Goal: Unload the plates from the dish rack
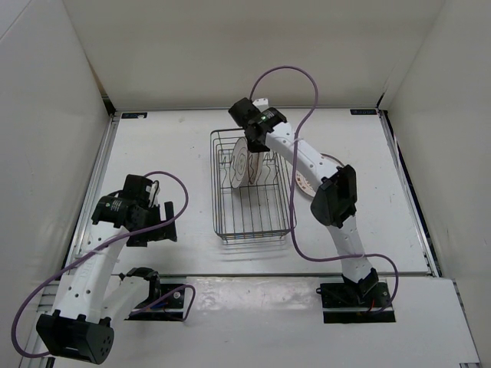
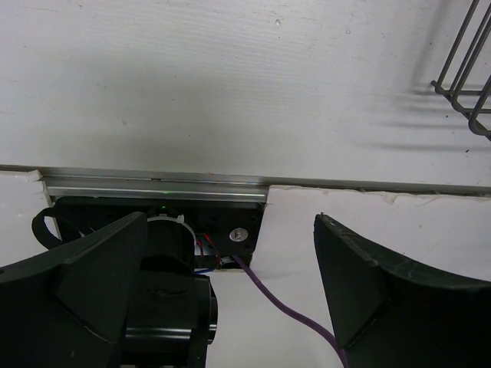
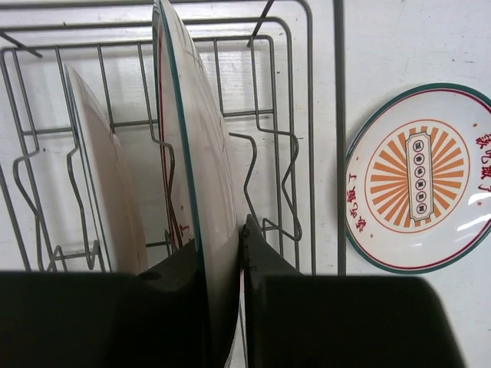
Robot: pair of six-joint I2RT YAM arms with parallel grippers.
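My right gripper lifts and swings over the flat plate beside the rack next. It then tilts and lowers to release, since one plate already lies unloaded there.
The dark wire dish rack (image 1: 230,222) stands mid-table. My right gripper (image 1: 255,146) reaches down into its far end and is shut on the rim of an upright plate (image 3: 196,130), one finger on each face. In the right wrist view the gripper (image 3: 220,241) holds this plate on edge. A second plate (image 3: 107,192) stands in the rack to its left. Two upright plates show from above. A third plate (image 3: 418,176) lies flat on the table right of the rack, partly under the right arm (image 1: 305,182). My left gripper (image 1: 156,201) is open and empty, well left of the rack.
White walls enclose the table on the left, back and right. A corner of the rack (image 2: 468,73) shows at the top right of the left wrist view. A purple cable (image 2: 280,303) and the left arm's base (image 2: 165,230) lie under the left gripper (image 2: 230,222).
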